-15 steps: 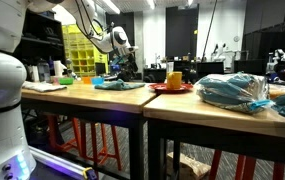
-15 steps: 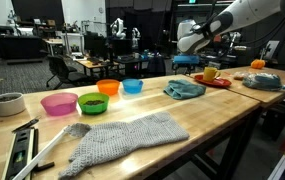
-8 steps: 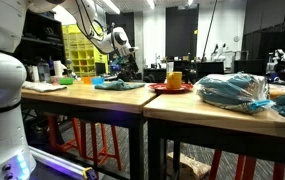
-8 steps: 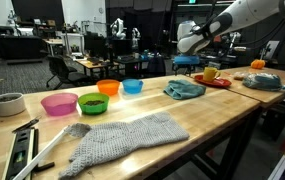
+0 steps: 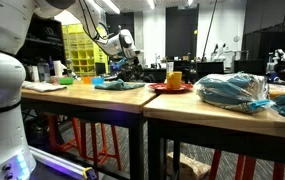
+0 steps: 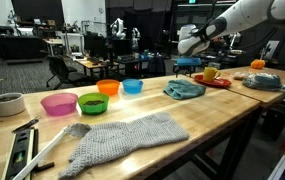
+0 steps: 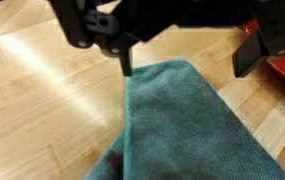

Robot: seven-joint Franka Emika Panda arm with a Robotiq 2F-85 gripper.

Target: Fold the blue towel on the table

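The blue towel's far corner [image 6: 178,83] [image 7: 177,72] lies below my gripper, between its spread fingers. My gripper should move down onto that corner next and close on the cloth there.
The blue towel [image 6: 184,89] lies crumpled on the wooden table [image 6: 222,105]. It also shows in an exterior view [image 5: 117,84] and fills the lower part of the wrist view [image 7: 177,125]. My gripper [image 6: 188,67] hangs a little above the towel in both exterior views [image 5: 129,65]. In the wrist view the gripper [image 7: 187,62] comes in from the top, open and empty, its fingers [image 7: 126,60] spread over the towel's far corner. One finger stands over the towel's edge, the other over bare wood.
Several coloured bowls [image 6: 82,100] stand in a row near a grey knitted cloth [image 6: 122,135]. A red plate with a yellow cup [image 6: 211,75] sits just beyond the towel. A plastic-wrapped bundle [image 5: 232,90] lies on the neighbouring table.
The gripper has moved slightly lower and sideways above the blue towel. The towel has not moved.
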